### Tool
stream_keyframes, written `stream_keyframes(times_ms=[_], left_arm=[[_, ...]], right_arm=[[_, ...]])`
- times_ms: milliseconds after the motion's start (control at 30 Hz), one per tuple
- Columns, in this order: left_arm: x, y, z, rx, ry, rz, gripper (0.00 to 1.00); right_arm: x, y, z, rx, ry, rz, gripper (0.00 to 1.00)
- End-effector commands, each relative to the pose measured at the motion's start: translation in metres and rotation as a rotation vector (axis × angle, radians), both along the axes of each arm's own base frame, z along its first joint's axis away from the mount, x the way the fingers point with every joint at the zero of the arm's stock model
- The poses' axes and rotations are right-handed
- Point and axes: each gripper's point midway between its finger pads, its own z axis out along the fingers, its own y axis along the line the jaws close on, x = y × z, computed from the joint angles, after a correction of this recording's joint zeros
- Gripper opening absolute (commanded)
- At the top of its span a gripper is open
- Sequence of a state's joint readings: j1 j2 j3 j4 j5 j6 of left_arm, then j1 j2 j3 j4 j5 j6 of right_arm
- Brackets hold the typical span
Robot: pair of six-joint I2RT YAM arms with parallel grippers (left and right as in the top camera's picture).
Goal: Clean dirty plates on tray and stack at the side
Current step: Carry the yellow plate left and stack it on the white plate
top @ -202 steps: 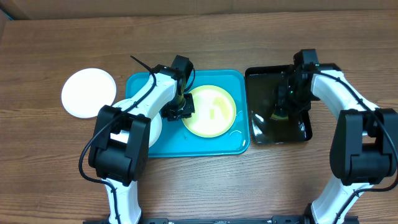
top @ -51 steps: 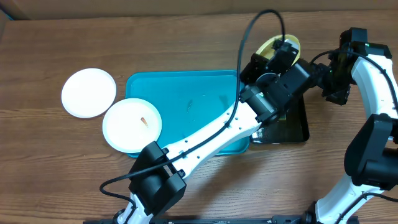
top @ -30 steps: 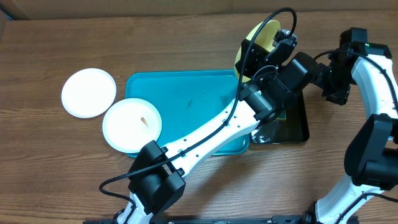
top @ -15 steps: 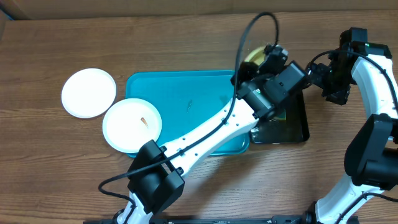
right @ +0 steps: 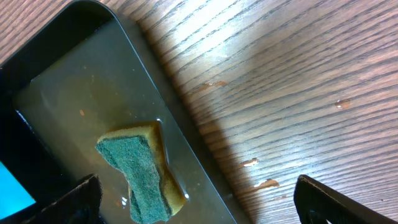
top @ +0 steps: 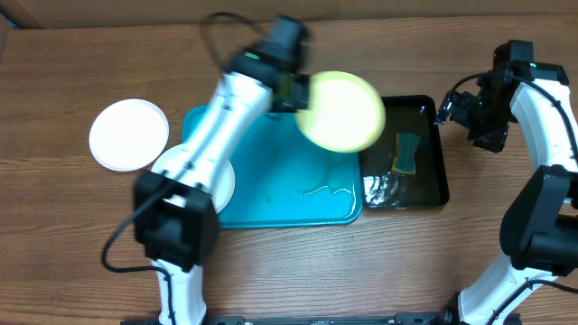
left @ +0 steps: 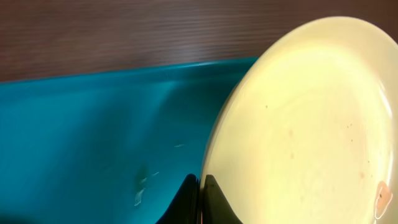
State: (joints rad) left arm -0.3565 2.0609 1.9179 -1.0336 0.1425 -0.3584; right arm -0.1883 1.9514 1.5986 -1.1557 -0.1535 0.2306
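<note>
The bare white plate off the tray (top: 128,134) sits below my left gripper and left in the overhead view, so I should cross, lower onto it and let go.
My left gripper (top: 298,90) is shut on the rim of the pale yellow-green plate (top: 341,111) and holds it in the air over the right end of the turquoise tray (top: 271,194). In the left wrist view both fingertips (left: 211,199) pinch the plate (left: 305,124) by its edge, and a small orange smear shows at its lower right. One white plate (top: 129,134) lies on the table left of the tray. Another white plate (top: 226,185) sits at the tray's left end, mostly hidden by my left arm. My right gripper (top: 456,110) hangs open beside the black tray.
The narrow black tray (top: 424,181) holds water and a green-and-yellow sponge (top: 406,153). In the right wrist view the sponge (right: 140,174) lies near that tray's rim (right: 186,124), with drops on the wood. Wet streaks mark the turquoise tray (left: 93,137).
My left arm has swung left with the yellow-green plate, from over the black tray's back corner to over the turquoise tray, uncovering the sponge. The right arm has moved up and away from the black tray.
</note>
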Motion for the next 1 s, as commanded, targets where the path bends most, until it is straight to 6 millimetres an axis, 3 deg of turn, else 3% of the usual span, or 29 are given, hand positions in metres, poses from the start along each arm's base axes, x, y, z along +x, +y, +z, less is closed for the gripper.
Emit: stream_keyframes(times_ms=[0,100,300,467,567,667,967], left_arm=[[0.006,0.050,0.019,-0.133,0.064,0.137,0.05],[0.004,0.125,0.013,-0.121,0.134,0.301,0.04],[-0.021,0.249,0.006,-0.118,0.226,0.563,0.04],[-0.064,0.353,-0.002,-0.014,0.283,0.815,0.04],[-0.093,0.403,-0.005,0.075,0.310,0.936,0.04],[-0.109,0.427,-0.005,0.075,0.318,1.000,0.04],[-0.108,0.443,-0.005,0.068,0.276,1.040,0.04]], right_arm=[[0.004,0.001,0.007,0.001,-0.022,0.003,1.00],[0.004,0.001,0.007,0.001,-0.022,0.003,1.00],[0.004,0.001,0.007,0.001,-0.022,0.003,1.00],[0.004,0.001,0.007,0.001,-0.022,0.003,1.00],[0.004,0.001,0.007,0.001,-0.022,0.003,1.00],[0.004,0.001,0.007,0.001,-0.022,0.003,1.00],[0.004,0.001,0.007,0.001,-0.022,0.003,1.00]])
